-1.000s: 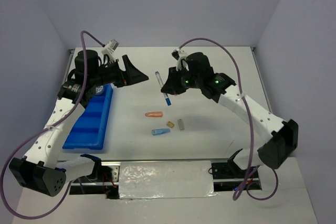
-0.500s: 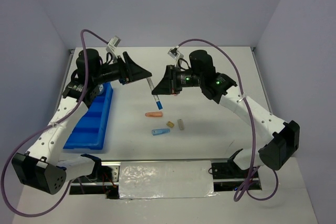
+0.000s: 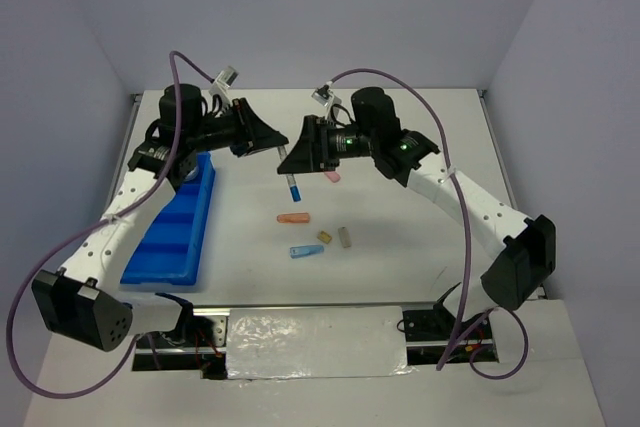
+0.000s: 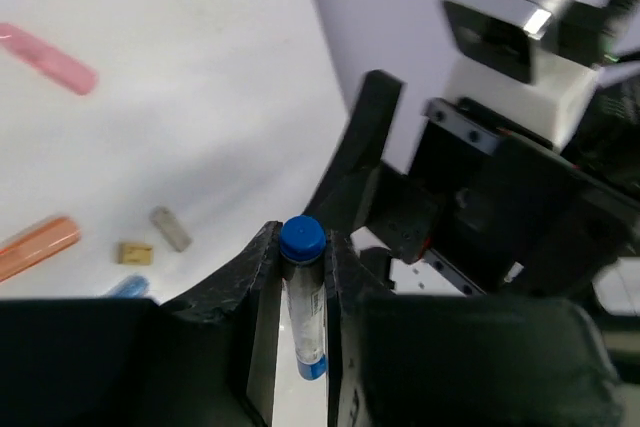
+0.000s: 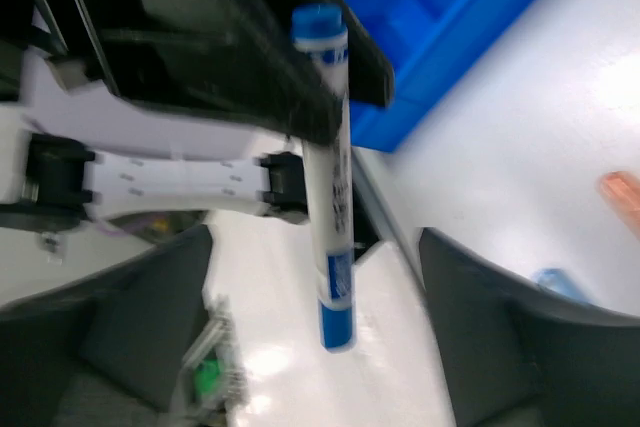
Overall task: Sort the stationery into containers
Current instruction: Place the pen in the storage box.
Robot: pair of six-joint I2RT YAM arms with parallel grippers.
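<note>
I need to move my left gripper to the left in the top view and down to the blue tray [image 3: 175, 227], put the pen down inside and let go of it.
A thin white pen [image 3: 289, 173] with blue ends hangs above the middle of the table. My left gripper [image 3: 279, 153] is shut on it; in the left wrist view its jaws [image 4: 300, 247] pinch the pen [image 4: 304, 302] just below the blue cap. My right gripper [image 3: 303, 155] faces it, open. In the right wrist view the pen [image 5: 330, 217] stands free between the right gripper's [image 5: 315, 277] wide-spread fingers, touching neither. The bright blue tray [image 3: 175, 227] lies at the left, also seen in the right wrist view [image 5: 450, 7].
On the table below lie a pink stick [image 3: 332, 176], an orange stick [image 3: 293, 217], a light-blue stick [image 3: 301, 251], a tan block [image 3: 324, 237] and a grey block [image 3: 346, 237]. Purple cables arch over both arms.
The two arms came together over the table middle. My left gripper shut on the pen, and my right gripper, which had carried it, opened and let it go.
</note>
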